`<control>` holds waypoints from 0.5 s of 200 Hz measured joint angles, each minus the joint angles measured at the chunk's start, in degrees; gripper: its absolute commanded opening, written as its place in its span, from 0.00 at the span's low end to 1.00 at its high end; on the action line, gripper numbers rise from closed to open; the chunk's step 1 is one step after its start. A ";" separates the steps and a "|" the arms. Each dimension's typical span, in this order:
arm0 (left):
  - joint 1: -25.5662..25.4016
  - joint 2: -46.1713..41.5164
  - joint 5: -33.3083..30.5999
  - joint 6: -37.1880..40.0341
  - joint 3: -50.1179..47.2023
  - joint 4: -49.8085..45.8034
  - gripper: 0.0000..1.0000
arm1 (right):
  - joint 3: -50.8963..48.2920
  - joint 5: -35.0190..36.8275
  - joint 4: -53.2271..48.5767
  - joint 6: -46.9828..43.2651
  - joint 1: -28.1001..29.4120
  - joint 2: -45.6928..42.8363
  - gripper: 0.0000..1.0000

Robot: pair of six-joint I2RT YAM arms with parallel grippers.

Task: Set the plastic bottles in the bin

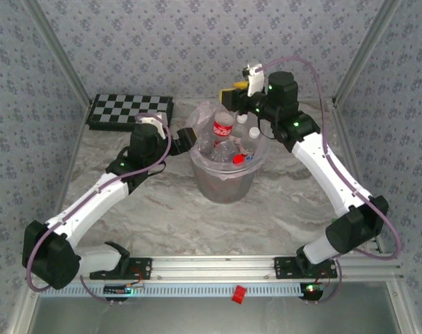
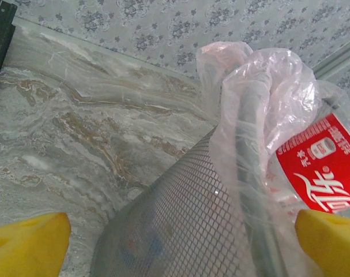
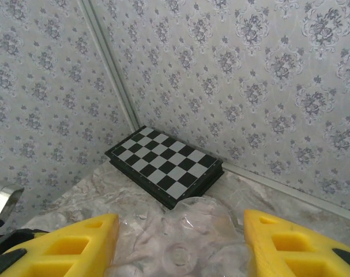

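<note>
My right gripper comes down to the bin's opening (image 1: 233,134) below it next, toward the bottles inside, to release the crumpled clear bottle within the bag's rim.
The bin (image 1: 224,182) stands mid-table, a grey mesh-walled bucket lined with a clear bag, with several plastic bottles (image 1: 231,149) inside. A red-labelled bottle (image 1: 223,128) sticks up at its back left and shows behind the bag (image 2: 322,170). My left gripper (image 1: 177,142) is open beside the bin's left wall (image 2: 180,219), which lies between its yellow fingers (image 2: 30,245). My right gripper (image 1: 233,95) hovers above the bin's back rim. Its yellow fingers (image 3: 76,245) are shut on a crumpled clear bottle (image 3: 189,251), seen end-on.
A black-and-white chequered board (image 1: 131,110) lies at the back left by the wall (image 3: 163,161). The bag's loose rim (image 2: 244,69) stands up above the bucket. A small red piece (image 1: 239,293) sits on the front rail. Bare marble table (image 1: 169,216) surrounds the bin.
</note>
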 measured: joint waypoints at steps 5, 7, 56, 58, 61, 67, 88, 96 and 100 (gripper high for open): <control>0.00 0.26 -0.13 -0.04 0.07 0.20 0.99 | -0.26 0.00 0.13 0.11 0.15 -0.15 0.00; 0.00 0.35 -0.17 -0.07 0.11 0.28 0.99 | -0.37 0.02 0.13 0.13 0.22 -0.22 0.00; -0.04 2.49 -0.37 -0.39 1.25 0.92 0.99 | -7.26 3.65 3.89 0.79 3.28 -1.53 0.00; -0.04 2.49 -0.37 -0.39 1.29 0.90 0.99 | -7.39 3.87 4.17 0.83 3.37 -1.46 0.00; -0.04 2.60 -0.37 -0.39 1.40 0.87 0.99 | -7.63 4.15 4.52 1.03 3.52 -1.36 0.00; -0.04 2.71 -0.39 -0.37 1.53 0.79 0.99 | -8.09 4.85 5.25 1.33 3.74 -1.22 0.00; -0.04 2.80 -0.39 -0.35 1.64 0.79 0.99 | -10.99 6.97 7.96 2.89 4.61 -1.33 0.00; -0.04 2.80 -0.39 -0.35 1.64 0.74 0.99 | -12.66 7.54 8.48 3.98 5.09 -1.25 0.00; -0.04 2.80 -0.42 -0.20 1.64 0.72 0.99 | -13.55 7.89 8.85 4.50 5.38 -1.09 0.00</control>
